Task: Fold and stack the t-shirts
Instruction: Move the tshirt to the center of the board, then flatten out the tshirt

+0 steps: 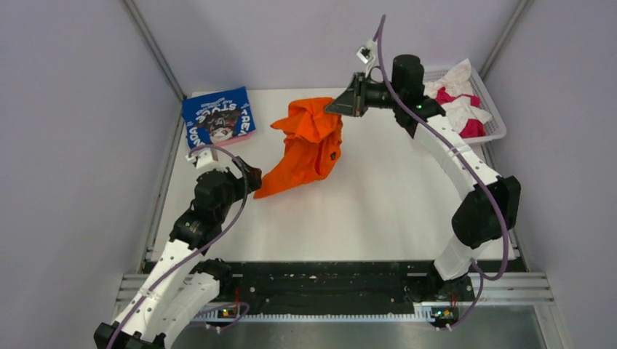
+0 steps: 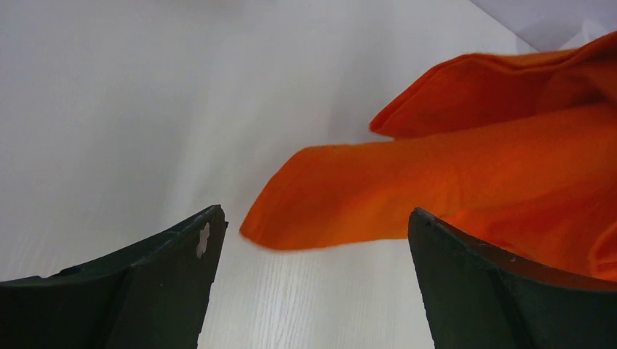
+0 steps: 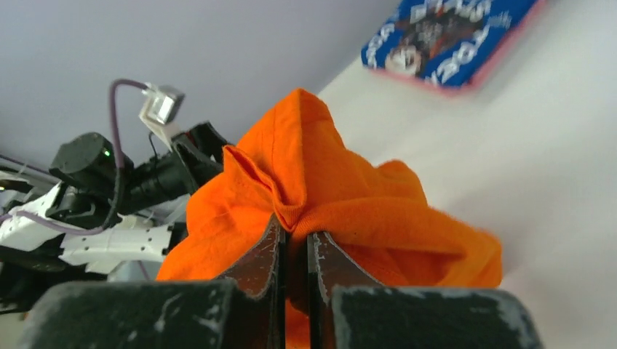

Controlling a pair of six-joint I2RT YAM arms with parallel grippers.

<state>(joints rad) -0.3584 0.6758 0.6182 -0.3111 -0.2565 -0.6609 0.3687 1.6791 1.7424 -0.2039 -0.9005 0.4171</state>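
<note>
I will next move my left gripper down and toward the middle of the table, onto the orange t-shirt's trailing lower corner [image 1: 263, 191] [image 2: 273, 219].
The bright orange t-shirt [image 1: 309, 145] hangs crumpled over the middle of the table, its lower corner trailing to the near left. My right gripper [image 1: 340, 105] is shut on its top edge and holds it up; in the right wrist view the cloth [image 3: 327, 182] bunches between the closed fingers [image 3: 295, 225]. My left gripper [image 1: 253, 178] is open beside the shirt's lower corner; in the left wrist view that corner [image 2: 327, 196] hangs in the air just beyond the spread fingers [image 2: 314, 218]. A folded blue t-shirt [image 1: 218, 116] with white lettering lies at the far left corner.
A white lattice basket [image 1: 495, 120] at the far right holds white [image 1: 455, 83] and magenta [image 1: 471, 129] t-shirts. Grey walls close in on the white table [image 1: 393, 203] on three sides. The arm bases sit on a black rail at the near edge.
</note>
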